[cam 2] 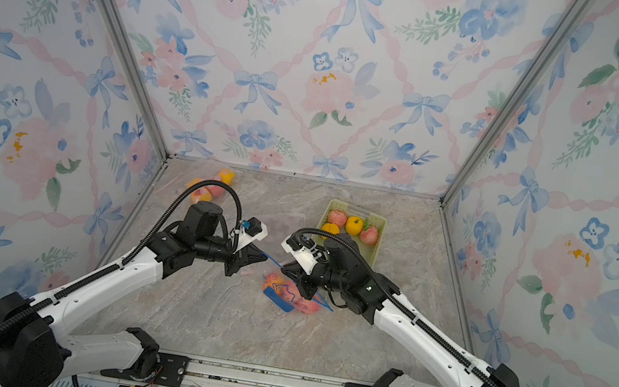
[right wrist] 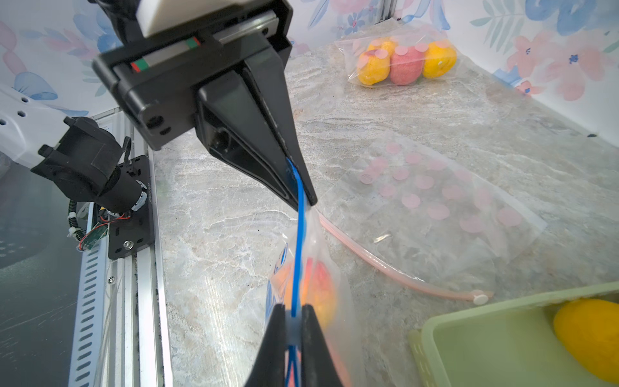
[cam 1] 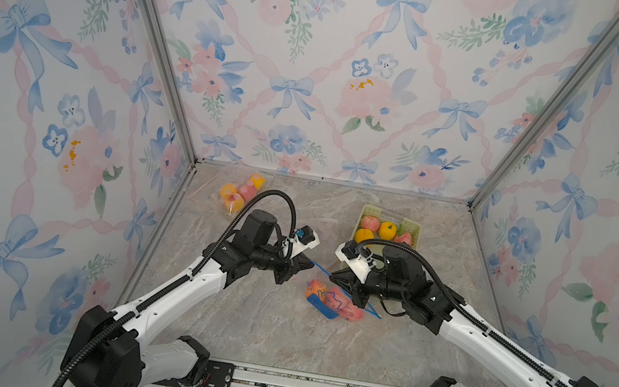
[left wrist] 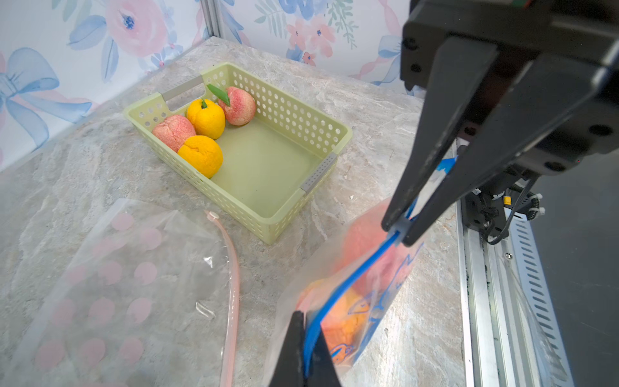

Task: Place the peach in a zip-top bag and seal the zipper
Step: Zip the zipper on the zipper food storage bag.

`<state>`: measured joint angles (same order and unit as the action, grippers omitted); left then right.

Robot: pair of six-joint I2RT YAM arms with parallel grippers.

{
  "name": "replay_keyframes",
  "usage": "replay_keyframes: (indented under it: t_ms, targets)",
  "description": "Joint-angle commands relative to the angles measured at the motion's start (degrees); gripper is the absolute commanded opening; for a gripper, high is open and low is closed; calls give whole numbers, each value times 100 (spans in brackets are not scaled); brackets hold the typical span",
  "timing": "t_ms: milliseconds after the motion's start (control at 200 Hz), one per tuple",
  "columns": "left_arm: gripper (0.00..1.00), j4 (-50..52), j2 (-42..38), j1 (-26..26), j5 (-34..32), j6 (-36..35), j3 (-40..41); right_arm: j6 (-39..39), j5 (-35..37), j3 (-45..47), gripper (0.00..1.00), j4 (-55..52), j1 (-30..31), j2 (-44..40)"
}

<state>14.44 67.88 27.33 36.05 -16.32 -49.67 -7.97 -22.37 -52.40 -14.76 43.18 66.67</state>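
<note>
Next, my left gripper will draw the zipper's end (left wrist: pixel 312 332) outward away from my right gripper, then release it and return toward my right gripper, since the blue zipper still runs past the slider (left wrist: pixel 400 229).
A clear zip-top bag (cam 1: pixel 332 303) (cam 2: pixel 289 296) with blue print hangs between my two grippers, just above the table's middle. Inside it I see a pink peach (left wrist: pixel 363 234) (right wrist: pixel 320 278) and an orange fruit (left wrist: pixel 348 321). My left gripper (left wrist: pixel 306 325) (cam 1: pixel 308 264) is shut on one end of the blue zipper (right wrist: pixel 298 241). My right gripper (right wrist: pixel 292 310) (cam 1: pixel 333 275) is shut on the pale slider (left wrist: pixel 400 229), a short way along the zipper. The strip runs taut between the two grips.
A green basket (cam 1: pixel 415 230) (left wrist: pixel 335 127) at the back right holds two peaches and two oranges. An empty pink-dotted bag (left wrist: pixel 117 284) (right wrist: pixel 435 207) lies flat behind the held bag. A filled bag of fruit (cam 1: pixel 238 194) (right wrist: pixel 402 60) lies in the back left corner.
</note>
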Motion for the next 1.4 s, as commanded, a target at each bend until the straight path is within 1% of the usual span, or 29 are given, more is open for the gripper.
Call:
replay_keyframes:
  t_ms: [0, 310, 675, 825, 930, 1075, 1235, 1350, 1355, 1390, 1395]
  targets:
    - [0, -275, -16, -204, -737, 247, -61, 91, -31, 181, 7, -544, -123, -262]
    - [0, -716, -95, -398, -1337, 772, 112, 130, 40, 427, 7, -690, -285, -620]
    - [0, -1012, -172, -670, -1573, 1179, 255, 200, 89, 615, 7, -774, -468, -992]
    - [0, -1133, -260, -815, -1826, 1412, 317, 224, 158, 617, 6, -791, -481, -1027]
    - [0, -1236, -323, -1022, -1986, 1659, 382, 225, 182, 618, 6, -803, -495, -1027]
    - [0, -1338, -367, -1293, -1895, 1933, 461, 226, 225, 617, 5, -811, -503, -1022]
    - [0, -1367, -319, -1340, -1801, 2050, 468, 279, 241, 577, 5, -791, -508, -999]
    - [0, -1301, -225, -1329, -1353, 2131, 418, 318, 132, 512, 5, -765, -504, -938]
    - [0, -1302, -224, -1328, -1310, 2136, 421, 325, 130, 512, 4, -761, -504, -929]
    - [14, -1337, -228, -1334, -1012, 2132, 422, 317, 80, 489, 4, -748, -503, -894]
    - [17, -1346, -229, -1330, -969, 2123, 427, 315, 73, 487, 4, -748, -503, -894]
